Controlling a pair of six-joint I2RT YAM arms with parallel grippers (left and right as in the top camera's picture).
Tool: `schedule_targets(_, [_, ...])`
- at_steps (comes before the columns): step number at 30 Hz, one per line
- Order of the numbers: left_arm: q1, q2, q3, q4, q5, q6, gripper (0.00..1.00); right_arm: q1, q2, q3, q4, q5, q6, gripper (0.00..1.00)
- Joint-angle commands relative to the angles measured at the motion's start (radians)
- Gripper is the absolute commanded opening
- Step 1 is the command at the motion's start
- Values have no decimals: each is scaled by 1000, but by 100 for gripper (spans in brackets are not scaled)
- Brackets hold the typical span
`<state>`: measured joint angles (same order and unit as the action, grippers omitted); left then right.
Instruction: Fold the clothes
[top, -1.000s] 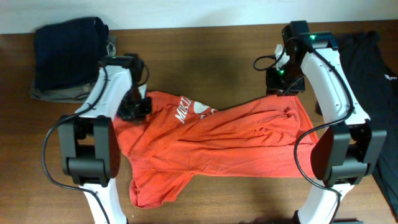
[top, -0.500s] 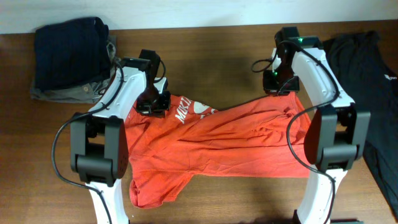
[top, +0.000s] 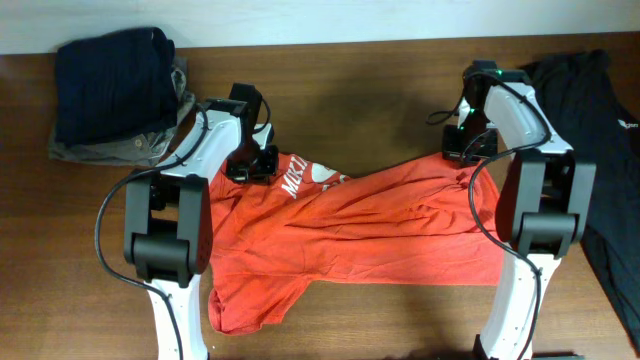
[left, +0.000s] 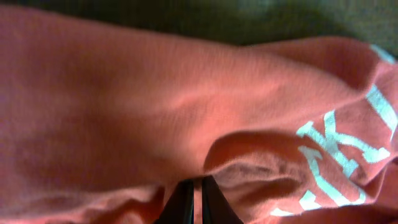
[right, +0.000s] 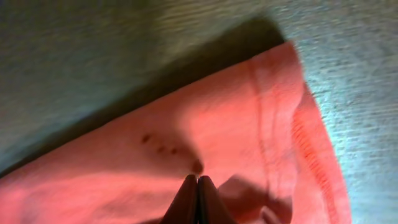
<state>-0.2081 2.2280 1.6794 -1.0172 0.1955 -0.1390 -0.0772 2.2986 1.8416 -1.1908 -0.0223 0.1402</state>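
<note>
The right gripper pulls the pinched corner slightly outward next and lets go of it at the far edge (top: 437, 139) (right: 230, 34) of the shirt, since the cloth still lies in folds.
The orange-red T-shirt (top: 350, 230) lies crumpled across the brown table (top: 350, 100), with its white lettering (top: 305, 178) near the top left. My left gripper (top: 252, 165) sits on the shirt's upper left edge beside the lettering. In the left wrist view its fingers (left: 194, 186) are nearly closed, with a thin fold of the orange-red fabric (left: 155, 112) between them. My right gripper (top: 465, 150) is at the shirt's upper right corner. In the right wrist view its fingers (right: 197, 183) are closed on a pinch of cloth near the stitched hem (right: 267, 124).
A folded navy garment (top: 110, 85) lies on a grey one (top: 100, 148) at the back left. A black garment (top: 600, 120) is spread at the right edge. Bare wood shows behind the shirt and along the front edge.
My left gripper has moved right along the shirt's upper edge, toward the lettering. My right gripper has shifted slightly right and down onto the shirt's upper right corner. The shirt has barely changed shape.
</note>
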Motion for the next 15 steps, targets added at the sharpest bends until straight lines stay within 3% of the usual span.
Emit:
schedule_targets(1, [12, 47, 10, 13, 13, -2, 7, -8, 36, -9, 13, 16, 11, 4])
schedule_targets(15, [146, 122, 10, 132, -62, 21, 7, -49, 166, -9, 151, 80, 18, 4])
